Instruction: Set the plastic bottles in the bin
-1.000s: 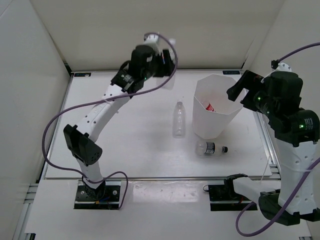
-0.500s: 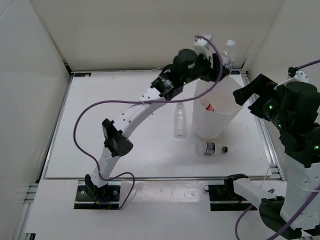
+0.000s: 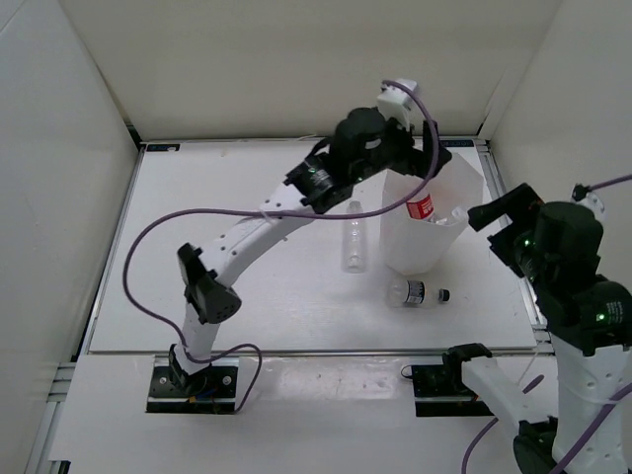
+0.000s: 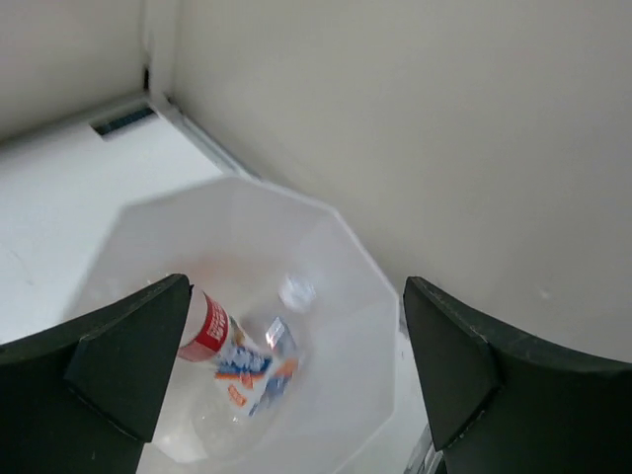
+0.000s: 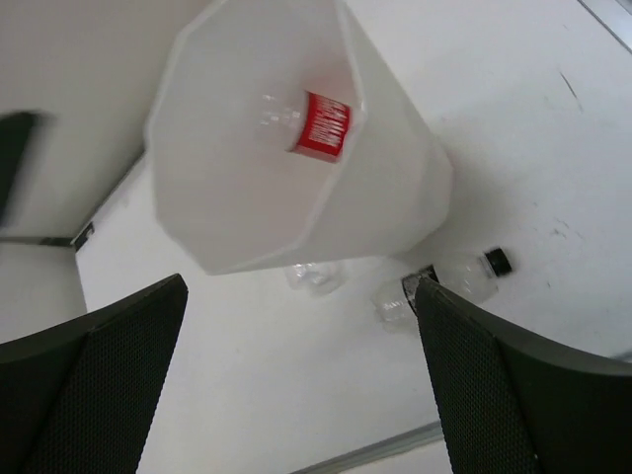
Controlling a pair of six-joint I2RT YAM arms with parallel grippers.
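Next, my right gripper goes down and to the left in the top view to the black-capped bottle outside the bin, onto its dark label (image 3: 416,292) (image 5: 414,280).
The white bin (image 3: 423,252) stands at the right of the table. My left gripper (image 3: 421,164) hangs open over its mouth with nothing between the fingers. In the left wrist view the left gripper (image 4: 296,370) looks down into the bin (image 4: 348,229), where a red-labelled bottle (image 4: 207,326) and a blue-white labelled bottle (image 4: 259,367) lie. A nearly plain bottle (image 3: 353,237) lies on the table left of the bin, and a black-capped bottle (image 3: 416,292) lies just in front of it. My right gripper (image 3: 494,229) is open and empty, right of the bin.
White walls close the table in at the back and on both sides. The right wrist view shows the bin (image 5: 395,197) from above, the red-labelled bottle (image 5: 324,123) inside it, and the black-capped bottle (image 5: 452,280) at its foot. The table's metal edge runs along the right.
My left arm swung from the back left to over the bin carrying a bottle, then opened and dropped it in. The right arm drew back towards the near right.
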